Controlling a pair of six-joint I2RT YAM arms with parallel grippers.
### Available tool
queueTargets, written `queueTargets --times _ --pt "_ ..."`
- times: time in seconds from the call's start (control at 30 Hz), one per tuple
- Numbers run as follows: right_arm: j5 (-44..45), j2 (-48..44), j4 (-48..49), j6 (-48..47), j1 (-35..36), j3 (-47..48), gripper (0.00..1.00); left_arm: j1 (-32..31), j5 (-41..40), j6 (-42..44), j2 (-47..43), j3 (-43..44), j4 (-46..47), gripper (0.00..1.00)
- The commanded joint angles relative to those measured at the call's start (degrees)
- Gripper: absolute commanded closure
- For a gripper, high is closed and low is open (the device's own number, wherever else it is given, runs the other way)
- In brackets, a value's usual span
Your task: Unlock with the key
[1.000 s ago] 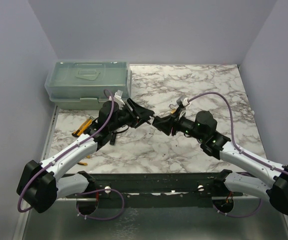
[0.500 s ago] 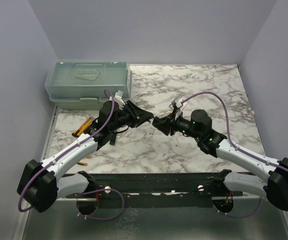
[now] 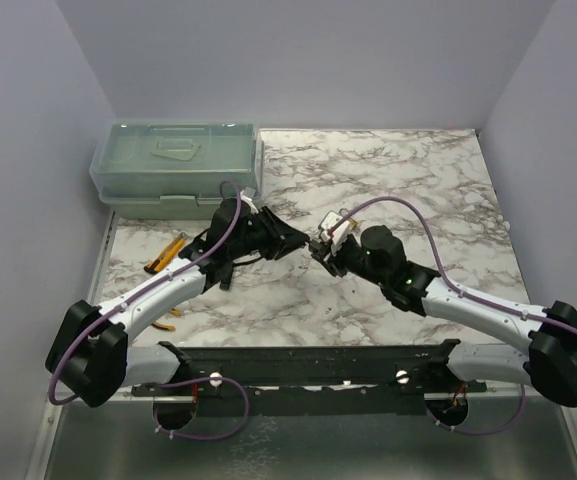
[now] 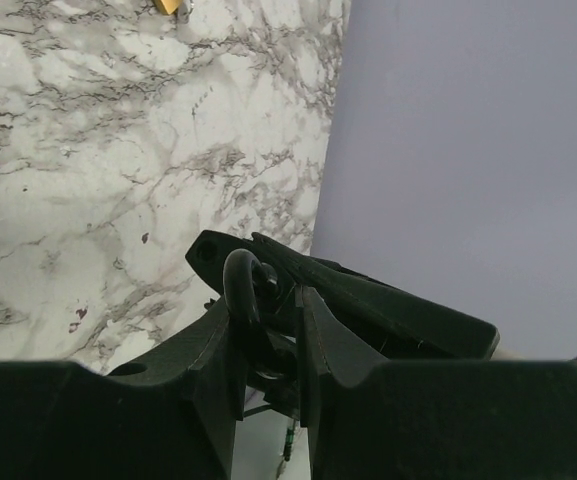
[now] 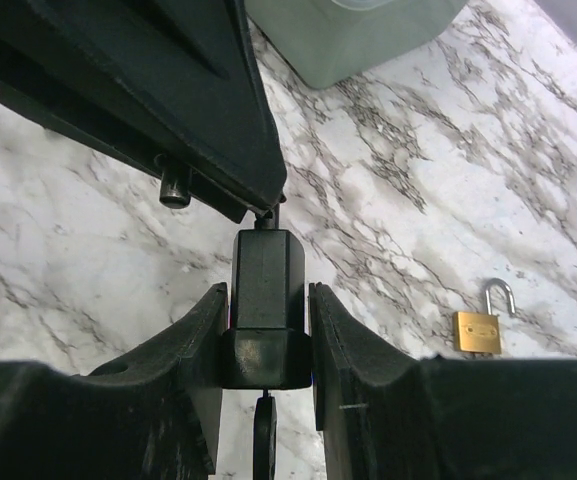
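The black padlock (image 5: 267, 300) in my right gripper will next go down onto the clear part of the bare marble in the middle of the table below, and I will release it there.
Both grippers meet over the middle of the marble table (image 3: 418, 190). My right gripper (image 3: 321, 250) (image 5: 267, 290) is shut on the body of a black padlock (image 5: 267, 300), held between both fingers. A thin black disc (image 5: 265, 440), seen edge-on, hangs on a short pin from the near end of that body; it looks like the key's round head. My left gripper (image 3: 293, 240) (image 4: 266, 300) is shut on the black shackle (image 4: 240, 285), which curves between its fingers. In the right wrist view, the left fingers (image 5: 188, 100) hide the shackle.
A brass padlock (image 5: 478, 328) with its shackle raised lies on the marble to the right. A pale green lidded box (image 3: 176, 165) stands at the back left. Yellow-handled pliers (image 3: 166, 255) lie under the left arm, near the table's left edge.
The left jaws have closed on the shackle. The right arm has swung in toward the left with the black padlock still gripped; the left arm has pushed slightly right.
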Motion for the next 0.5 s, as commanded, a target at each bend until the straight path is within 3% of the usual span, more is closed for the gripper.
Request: queueTargets --times 0.0,0.47 --pt "8.31 2.1 1.12 -7.38 2.38 1.63 1.0 -0.16 3.71 0.88 2.11 3.32 0.63 0.72" --pt "16.66 11.46 5.54 -11.13 2.87 0.98 1.0 0.69 3.83 7.62 10.2 2.36 1.95 0.65"
